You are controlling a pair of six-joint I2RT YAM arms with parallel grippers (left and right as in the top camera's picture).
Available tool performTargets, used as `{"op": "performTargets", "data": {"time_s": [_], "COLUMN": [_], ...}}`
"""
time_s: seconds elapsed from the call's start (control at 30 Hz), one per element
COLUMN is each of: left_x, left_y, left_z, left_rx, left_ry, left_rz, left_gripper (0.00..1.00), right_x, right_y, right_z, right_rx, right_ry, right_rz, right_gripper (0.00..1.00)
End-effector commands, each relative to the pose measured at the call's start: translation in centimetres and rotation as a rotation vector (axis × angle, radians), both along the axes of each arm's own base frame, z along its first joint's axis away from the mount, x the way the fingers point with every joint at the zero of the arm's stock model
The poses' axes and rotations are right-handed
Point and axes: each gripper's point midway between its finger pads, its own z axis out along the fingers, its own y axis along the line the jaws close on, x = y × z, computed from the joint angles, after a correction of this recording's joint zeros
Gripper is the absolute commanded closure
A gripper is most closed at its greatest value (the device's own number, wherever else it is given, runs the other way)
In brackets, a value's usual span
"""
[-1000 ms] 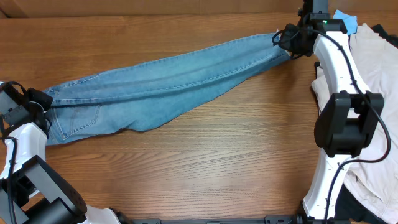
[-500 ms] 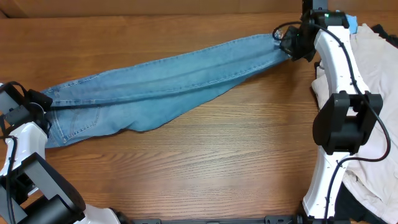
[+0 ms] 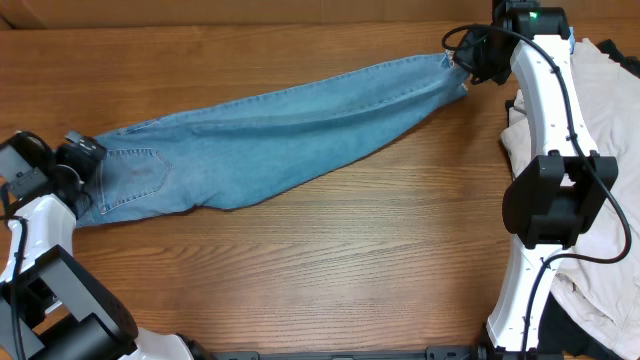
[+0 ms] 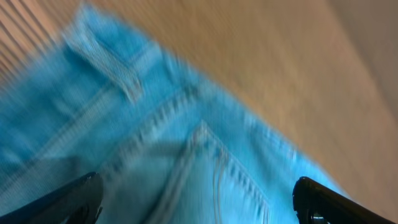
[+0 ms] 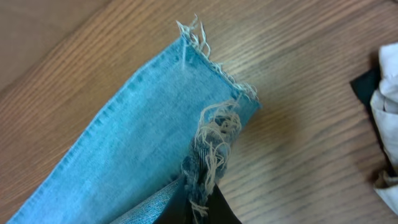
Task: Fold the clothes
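Note:
The robot's right gripper needs to move the frayed hem (image 3: 461, 66) it holds slightly toward the far edge of the table next, before it opens, as the jeans (image 3: 270, 135) are already stretched out.
The light-blue jeans (image 3: 270, 135) lie stretched out slantwise over the wooden table, waist at the left and frayed leg hem at the far right. My left gripper (image 3: 82, 162) stands open at the waist end, next to a back pocket (image 3: 138, 172). In the blurred left wrist view its two dark fingers (image 4: 68, 202) straddle the pocket stitching on the jeans (image 4: 186, 155) without pinching them. My right gripper (image 3: 466, 66) is shut on the frayed hem. The right wrist view shows the hem (image 5: 214, 127) bunched between the shut right gripper (image 5: 202, 210).
Beige garments (image 3: 605, 110) are piled at the right edge, behind and beside the right arm (image 3: 548, 100). A dark cloth (image 5: 368, 87) and a pale cloth (image 5: 388, 71) lie just right of the hem. The table's far edge (image 3: 250, 25) runs along the top.
My left gripper has opened and let go of the waist, which now lies flat with the back pocket showing. My right gripper has moved a little farther back with the hem.

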Motion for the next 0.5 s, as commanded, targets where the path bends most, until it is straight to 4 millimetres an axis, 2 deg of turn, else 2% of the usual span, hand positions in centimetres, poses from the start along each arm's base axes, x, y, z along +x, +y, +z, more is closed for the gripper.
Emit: {"op": "performTargets", "data": {"time_s": [0.0,0.17,0.27,0.3,0.33,0.43,0.47], "left_x": [0.0,-1.9,-2.4,-2.5,-2.5,-2.5,-2.5], "left_y": [-2.2,-1.9,-2.2,-2.2,-2.3,-2.3,-2.3], "left_z": [-0.9,-2.5,-3.3,-3.4,-3.4,-3.4,-3.4], "left_rx": [0.031,0.068,0.053,0.051,0.049,0.050,0.049], "left_ry": [0.082,0.213,0.237,0.241,0.243,0.241,0.242], "left_rz": [-0.107,-0.053,-0.055,-0.056,-0.056,-0.055,-0.056], "left_gripper": [0.00,0.00,0.00,0.00,0.00,0.00,0.00], "right_x": [0.9,1.8,4.1,4.5,6.0,6.6,6.4], "right_y": [-0.7,-0.3,-0.1,0.0,0.1,0.0,-0.3], "right_z": [1.0,0.1,-0.4,-0.5,-0.7,-1.0,-1.2], "right_rx": [-0.028,-0.028,-0.026,-0.026,-0.028,-0.035,-0.042], "right_ry": [-0.045,-0.056,-0.132,-0.147,-0.197,-0.216,-0.203], "right_rz": [-0.020,-0.014,-0.014,-0.013,-0.010,0.008,0.011], "right_gripper": [0.96,0.96,0.95,0.91,0.60,0.50,0.40]}}
